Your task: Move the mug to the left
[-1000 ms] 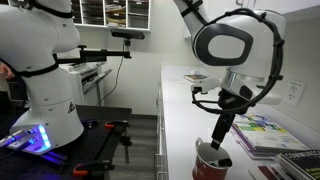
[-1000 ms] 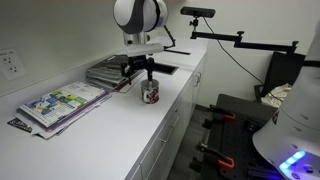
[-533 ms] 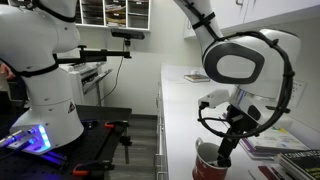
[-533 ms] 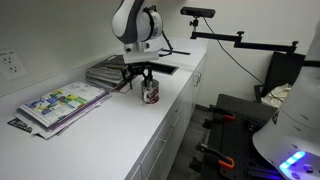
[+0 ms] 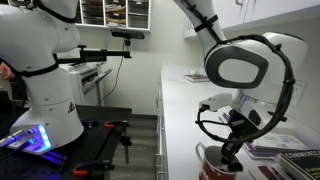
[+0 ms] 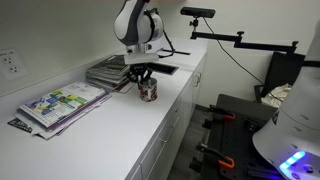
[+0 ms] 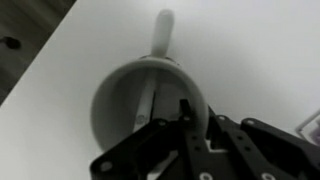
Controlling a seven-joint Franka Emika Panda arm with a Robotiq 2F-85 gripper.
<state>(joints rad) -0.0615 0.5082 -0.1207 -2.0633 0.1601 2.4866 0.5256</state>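
I should release the mug [image 6: 148, 92] toward the counter's outlet end, on the bare counter beside the magazines.
The dark-red mug [image 6: 148, 92] stands upright on the white counter [image 6: 110, 130], near its front edge; an exterior view shows it low down [image 5: 210, 162]. My gripper [image 6: 143, 76] comes straight down onto it. In the wrist view I look into the mug's white interior [image 7: 125, 100], with its handle [image 7: 163, 30] pointing away. One finger reaches inside the mug and the other stays outside, so my gripper [image 7: 185, 112] is shut on the wall at the rim. In an exterior view my gripper [image 5: 230, 155] hides part of the mug.
Colourful magazines [image 6: 60, 102] lie on the counter beside the mug, also seen as magazines [image 5: 270, 135] behind the arm. A dark stack of books [image 6: 108, 72] lies near the wall. The counter's front edge [image 6: 165, 125] drops to the floor. My own white base [image 5: 50, 70] stands across the aisle.
My gripper has come down onto the mug and its jaws have gone from wide open to closed on the rim. The mug has shifted and turned a little, to the right in exterior view 1.
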